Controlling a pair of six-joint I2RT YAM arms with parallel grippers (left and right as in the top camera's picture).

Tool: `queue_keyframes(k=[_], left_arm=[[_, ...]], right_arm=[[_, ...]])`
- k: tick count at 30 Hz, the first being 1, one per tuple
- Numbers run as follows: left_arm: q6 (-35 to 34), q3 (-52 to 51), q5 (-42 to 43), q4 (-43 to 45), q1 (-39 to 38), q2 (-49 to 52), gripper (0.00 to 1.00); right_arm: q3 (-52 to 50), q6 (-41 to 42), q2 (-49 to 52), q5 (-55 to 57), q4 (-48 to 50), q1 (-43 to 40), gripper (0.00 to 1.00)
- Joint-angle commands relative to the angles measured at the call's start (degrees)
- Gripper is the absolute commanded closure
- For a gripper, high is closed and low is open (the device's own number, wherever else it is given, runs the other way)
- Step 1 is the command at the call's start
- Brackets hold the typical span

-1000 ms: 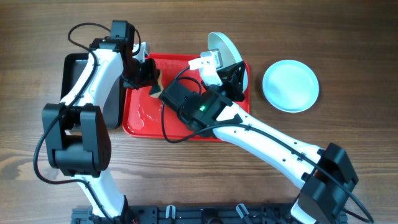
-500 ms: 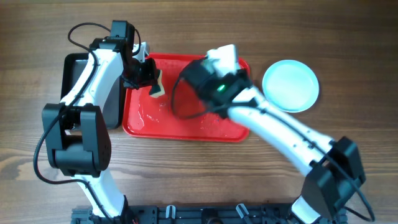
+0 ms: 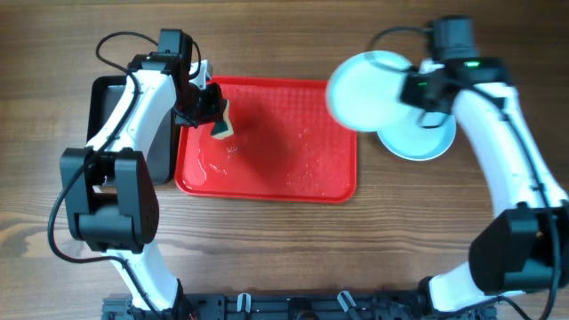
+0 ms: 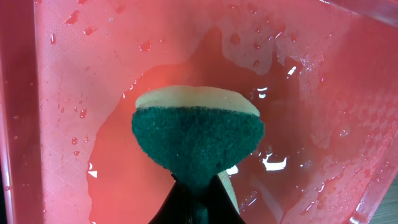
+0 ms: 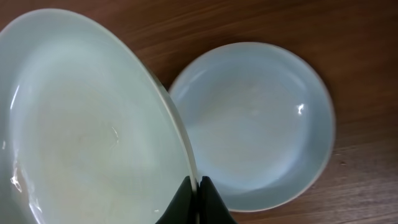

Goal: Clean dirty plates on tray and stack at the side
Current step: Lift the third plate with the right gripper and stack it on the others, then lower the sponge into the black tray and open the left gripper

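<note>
Next, the right gripper goes to the right in the overhead view and down and releases its plate onto the light-blue plate, since that sits below the gripper.
The red tray lies wet at the table's middle, with no plates on it. My left gripper is shut on a green and yellow sponge over the tray's left end; in the left wrist view the sponge hangs just above the wet tray, pinched by the gripper. My right gripper is shut on the rim of a cream-white plate, held tilted above the tray's right edge. It overlaps a light-blue plate on the table. In the right wrist view the held plate sits left of the blue plate, gripper on its rim.
A black tray lies to the left of the red tray, partly under my left arm. Bare wooden table runs in front of the tray and behind it.
My right arm has swung from over the tray to the right, carrying the cream-white plate off the tray and above the light-blue plate. The left arm and sponge have stayed put.
</note>
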Motion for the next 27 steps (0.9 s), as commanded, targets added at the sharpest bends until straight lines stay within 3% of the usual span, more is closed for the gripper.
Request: queue_keyframes(k=[1, 8, 17, 19, 20, 22, 24, 27], left_arm=[[-0.37, -0.42, -0.55, 0.15, -0.22, 0.0, 0.96], [-0.37, -0.42, -0.52, 0.15, -0.22, 0.02, 0.96], [-0.37, -0.42, -0.52, 0.15, -0.22, 0.0, 0.96], [-0.37, -0.42, -0.55, 0.17, -0.22, 0.0, 0.96], [-0.37, -0.42, -0.52, 0.2, -0.22, 0.0, 0.96], [-0.37, -0.37, -0.52, 0.39, -0.22, -0.02, 0.96], [-0.37, 0.28, -0.55, -0.15, 0.0, -0.39, 0.96], [-0.35, 2.45, -1.22, -2.71, 0.76, -1.55, 0.96]], right_arm=[[-2.34, -1.97, -1.46, -6.45, 0.74, -7.23, 0.95], [-10.4, -1.88, -1.38, -6.43, 4.96, -14.95, 0.96], [-20.22, 3.08, -1.05, -6.45, 15.52, -17.75, 0.94], [-21.03, 3.06, -1.05, -6.45, 16.79, -17.75, 0.74], [-21.03, 3.04, -1.05, -6.67, 16.9, -17.75, 0.49], [-20.96, 2.75, -1.07, -8.52, 17.31, -17.75, 0.28], [-20.46, -1.03, -1.18, -13.62, 17.97, -17.75, 0.2], [-18.47, -3.58, -1.55, -19.96, 16.92, -17.44, 0.19]])
